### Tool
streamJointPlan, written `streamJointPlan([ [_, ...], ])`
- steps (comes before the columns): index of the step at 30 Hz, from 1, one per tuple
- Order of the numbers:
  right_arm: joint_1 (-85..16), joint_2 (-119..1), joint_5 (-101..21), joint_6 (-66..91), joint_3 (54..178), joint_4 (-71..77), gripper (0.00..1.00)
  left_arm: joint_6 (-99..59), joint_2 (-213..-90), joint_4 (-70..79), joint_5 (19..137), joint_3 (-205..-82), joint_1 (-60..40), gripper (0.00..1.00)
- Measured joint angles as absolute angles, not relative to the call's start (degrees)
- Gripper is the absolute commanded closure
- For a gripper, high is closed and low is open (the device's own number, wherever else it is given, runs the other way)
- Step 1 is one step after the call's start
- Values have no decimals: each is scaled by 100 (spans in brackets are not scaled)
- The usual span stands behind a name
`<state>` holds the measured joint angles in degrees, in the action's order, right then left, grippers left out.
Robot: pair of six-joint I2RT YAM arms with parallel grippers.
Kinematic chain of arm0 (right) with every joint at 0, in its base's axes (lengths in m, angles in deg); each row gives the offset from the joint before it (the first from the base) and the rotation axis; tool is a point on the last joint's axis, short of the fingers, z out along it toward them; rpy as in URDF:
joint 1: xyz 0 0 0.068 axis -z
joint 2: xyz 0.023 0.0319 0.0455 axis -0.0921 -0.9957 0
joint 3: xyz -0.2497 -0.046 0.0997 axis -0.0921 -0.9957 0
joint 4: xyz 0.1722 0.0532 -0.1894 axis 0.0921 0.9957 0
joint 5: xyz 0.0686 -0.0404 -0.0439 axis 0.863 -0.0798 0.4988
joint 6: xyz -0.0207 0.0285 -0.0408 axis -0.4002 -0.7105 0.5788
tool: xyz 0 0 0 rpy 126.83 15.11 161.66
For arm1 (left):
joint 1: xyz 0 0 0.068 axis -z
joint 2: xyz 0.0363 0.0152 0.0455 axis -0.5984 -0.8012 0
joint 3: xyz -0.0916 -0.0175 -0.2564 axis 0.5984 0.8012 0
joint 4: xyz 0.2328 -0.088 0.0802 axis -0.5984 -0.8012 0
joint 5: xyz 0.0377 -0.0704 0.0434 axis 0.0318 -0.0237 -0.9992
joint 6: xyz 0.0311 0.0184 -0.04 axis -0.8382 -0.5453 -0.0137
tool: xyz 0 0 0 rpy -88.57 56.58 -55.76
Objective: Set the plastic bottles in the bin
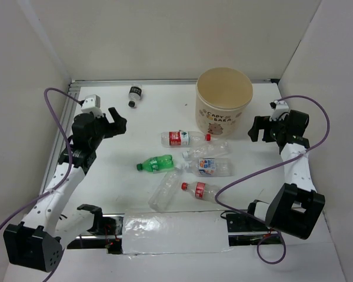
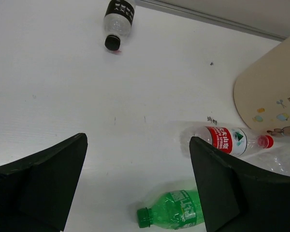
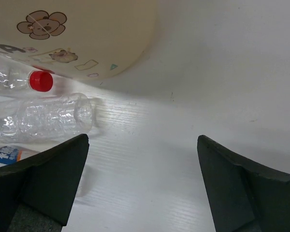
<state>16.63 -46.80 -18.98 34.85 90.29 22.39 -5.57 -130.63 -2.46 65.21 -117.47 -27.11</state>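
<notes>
I will move my left gripper outward next and lower it over the clear top part of the black-labelled bottle (image 1: 133,98) (image 2: 118,26), because bare table on both sides leaves room for its fingers.
The cream bin (image 1: 223,108) stands at the back right of the table. Several plastic bottles lie in the middle: a red-labelled one (image 1: 185,138), a green one (image 1: 156,163), a blue-white labelled one (image 1: 209,167), and another red-labelled one (image 1: 200,190). My left gripper (image 1: 119,123) hangs open to their left, and its wrist view has the green bottle (image 2: 176,210) below the open left gripper (image 2: 137,138). My right gripper (image 1: 256,130) is open beside the bin's right side. In its wrist view the right gripper (image 3: 142,139) holds nothing, with a crushed clear bottle (image 3: 43,118) at the left.
A small black-labelled bottle (image 1: 133,95) lies alone near the back wall. White walls enclose the table on three sides. A crumpled clear plastic sheet (image 1: 173,235) lies along the near edge between the arm bases. Purple cables (image 1: 265,170) loop beside each arm.
</notes>
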Motion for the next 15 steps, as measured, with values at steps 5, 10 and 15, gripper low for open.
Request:
streamJointPlan([
  [5,1663,-4680,-1760,3501,9029,2256,0,-718,-13579,-344,6729,-12106,-2750,0],
  [10,1678,-4680,-1393,3748,9029,2364,0,-928,-14366,-254,6888,-12517,-2772,0],
  [15,1685,-4684,-1118,3982,9029,2455,0,-1204,-15312,43,7002,-12919,-2809,0],
])
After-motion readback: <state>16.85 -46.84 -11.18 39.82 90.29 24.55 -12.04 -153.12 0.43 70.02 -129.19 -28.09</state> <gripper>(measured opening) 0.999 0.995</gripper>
